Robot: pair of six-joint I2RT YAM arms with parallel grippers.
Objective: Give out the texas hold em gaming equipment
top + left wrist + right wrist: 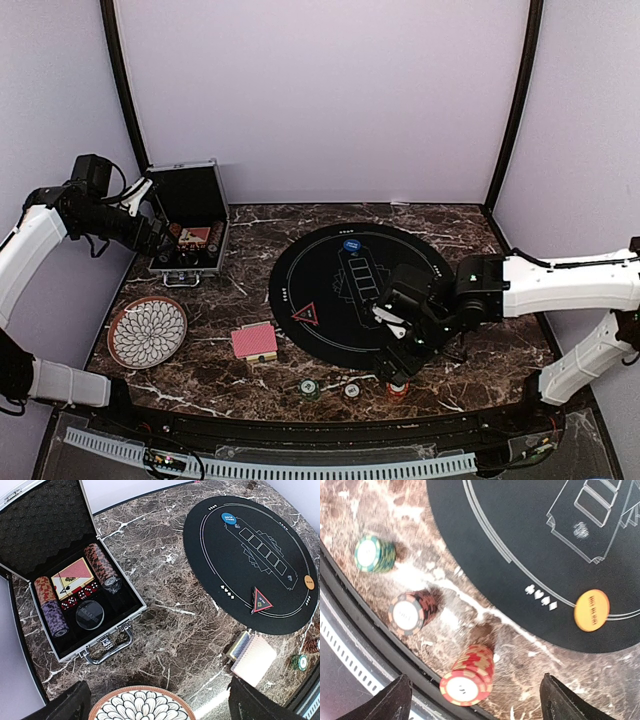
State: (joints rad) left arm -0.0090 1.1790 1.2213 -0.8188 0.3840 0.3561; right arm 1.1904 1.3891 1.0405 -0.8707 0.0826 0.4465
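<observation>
The chips are still below my right gripper's open fingers, so it will next move down toward the front edge of the marble, around the top of the red stack (398, 385) (462, 688), and close.
Three short chip stacks stand on the marble near the front edge: green (374, 554), dark red (410, 612) and red (467, 677). My right gripper (474, 692) hangs open above the red stack, its fingers clear of it on both sides. An orange disc (591, 610) lies on the black mat (330, 265), as do a blue disc (351, 244) and a red triangle (308, 313). Red-backed cards (254, 342) lie left of the mat. My left gripper (160, 707) is open and holds nothing, above the marble between the case and the plate.
The open silver case (112, 630) at the back left holds more chip stacks (102, 567), a card deck (72, 575), red dice and a clear disc. A flower-patterned plate (147, 331) sits at the front left. A raised black rim (300, 425) runs along the front edge.
</observation>
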